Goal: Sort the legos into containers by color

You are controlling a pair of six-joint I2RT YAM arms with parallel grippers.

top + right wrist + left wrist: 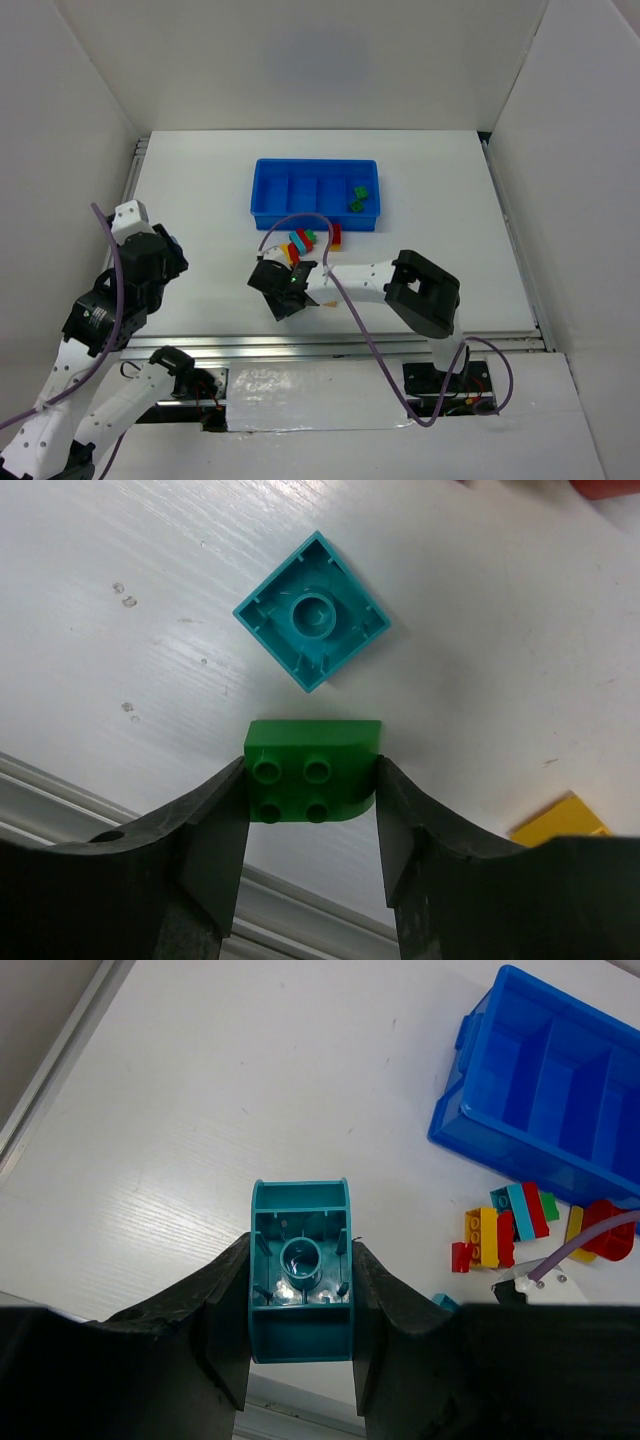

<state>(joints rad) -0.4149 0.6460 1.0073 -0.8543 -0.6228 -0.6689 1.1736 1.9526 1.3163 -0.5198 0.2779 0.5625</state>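
The robot will next move its left gripper outward and to the right in the top view, over the container section beside the green bricks, and let go of the teal brick there because that section is empty.
My left gripper (pixel 300 1300) is shut on a teal brick (pixel 300 1270), held underside up above the table's left side; the gripper (pixel 165 255) also shows in the top view. My right gripper (pixel 312 800) is shut on a green brick (pixel 312 772), studs facing the camera, low over the table near the front; it shows in the top view (pixel 290 285) too. A square teal brick (pixel 312 610) lies upside down just beyond it. A pile of red, yellow, teal and green bricks (pixel 312 242) lies in front of the blue tray (pixel 270 205). Green bricks (pixel 357 197) sit in its right compartment.
The pile (pixel 505 1225) and the tray's corner (pixel 470 1120) show at the right of the left wrist view. A yellow brick (pixel 560 820) lies right of my right gripper. A purple cable (pixel 300 222) loops over the pile. White walls enclose the table.
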